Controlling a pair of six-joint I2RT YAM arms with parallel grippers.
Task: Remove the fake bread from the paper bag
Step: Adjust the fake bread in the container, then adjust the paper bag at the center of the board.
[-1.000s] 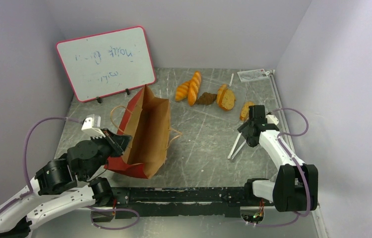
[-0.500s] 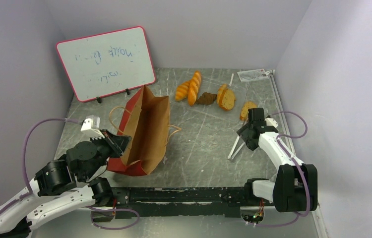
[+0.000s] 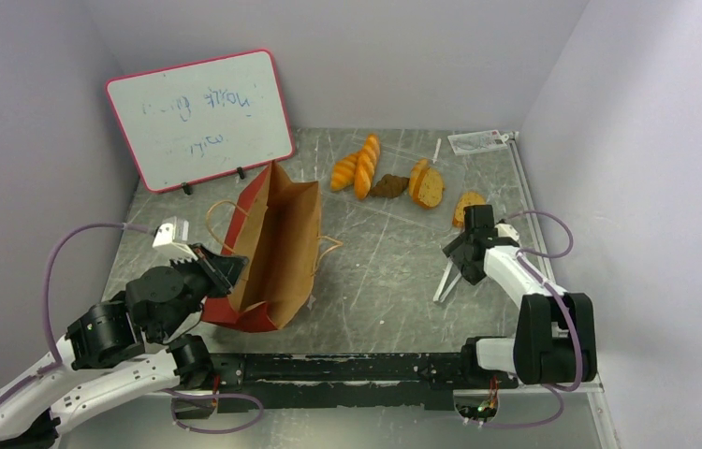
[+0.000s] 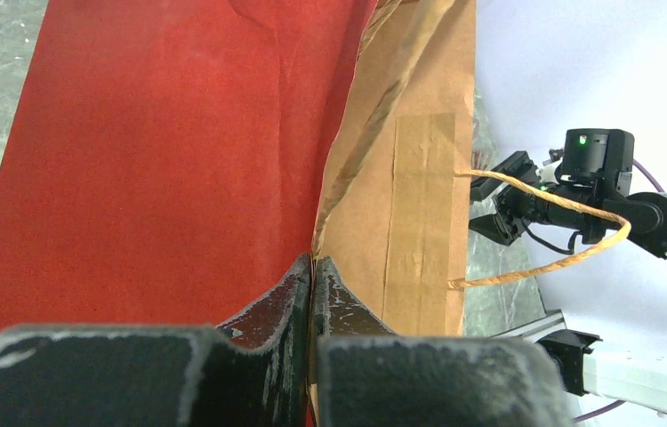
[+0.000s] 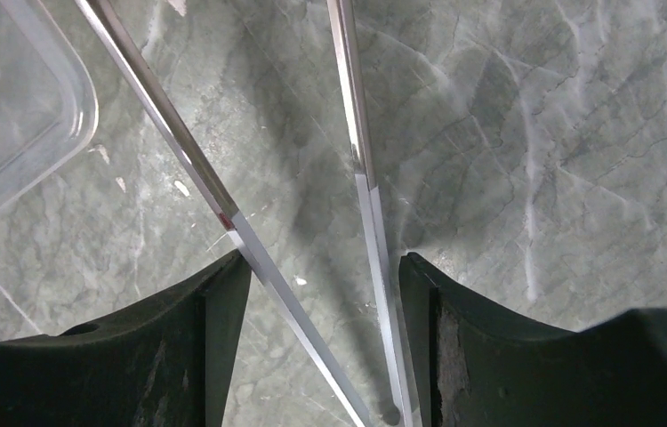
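The metal tweezers' arms stand spread apart between my right gripper's fingers, so next these fingers squeeze together on them while the right gripper holds where it stands.
The paper bag point(image 3: 277, 248), red outside and brown inside, lies open on the table's left, mouth facing up. My left gripper point(image 3: 226, 271) is shut on its left rim; in the left wrist view point(image 4: 312, 262) the jaws pinch the paper edge point(image 4: 179, 151). Several fake bread pieces lie at the back: two golden loaves point(image 3: 364, 166), a dark brown piece point(image 3: 389, 185), a cut loaf point(image 3: 425, 184) and one point(image 3: 466, 208) by my right arm. My right gripper point(image 3: 464, 262) is open over the metal tweezers point(image 3: 446, 281); their arms lie between its fingers.
A whiteboard point(image 3: 199, 117) leans on the back left wall. A small packet point(image 3: 474, 141) lies at the back right corner. A clear plastic edge point(image 5: 10, 116) shows in the right wrist view. The bag's looped handle point(image 4: 561, 253) sticks out toward the right arm.
The right gripper has shifted slightly left and toward the near edge. The bag is still held in my left gripper.
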